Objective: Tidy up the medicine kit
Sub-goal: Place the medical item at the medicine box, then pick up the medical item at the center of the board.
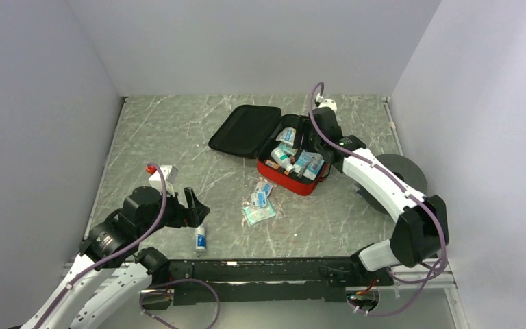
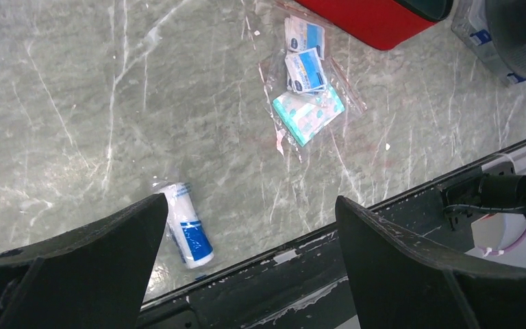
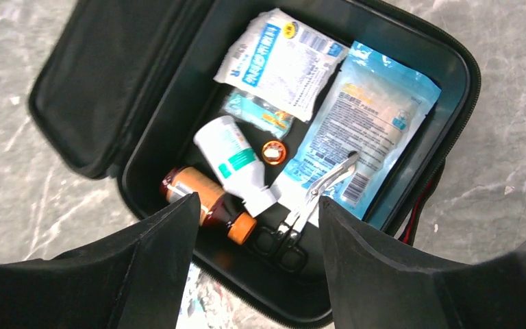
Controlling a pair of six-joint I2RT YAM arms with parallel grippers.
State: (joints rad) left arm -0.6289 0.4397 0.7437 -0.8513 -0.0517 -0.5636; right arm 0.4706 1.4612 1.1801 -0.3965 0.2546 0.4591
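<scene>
The bandage roll lies below, beside the end of one finger, so my left gripper will next move down and to the left in the wrist view, onto the bandage roll's middle point(image 1: 201, 237) point(image 2: 187, 224).
The medicine kit point(image 1: 301, 185) lies open mid-table, a red case with its black lid point(image 1: 245, 130) flat to the left. Inside lie a white bottle point(image 3: 236, 164), a brown bottle with an orange cap point(image 3: 209, 202), scissors point(image 3: 308, 205) and blue-white packets point(image 3: 363, 130). My right gripper point(image 3: 258, 199) hovers open over the kit's near side, above the scissors, holding nothing. My left gripper point(image 2: 251, 200) stands open at the front left, with a white and blue bandage roll point(image 2: 187, 226) on the table just beside its left finger. Clear bags of plasters point(image 2: 308, 82) lie in front of the kit.
A grey round disc point(image 1: 404, 171) sits on the table right of the kit, partly under my right arm. A black rail point(image 1: 274, 271) runs along the near table edge. Grey walls close in the left, back and right sides.
</scene>
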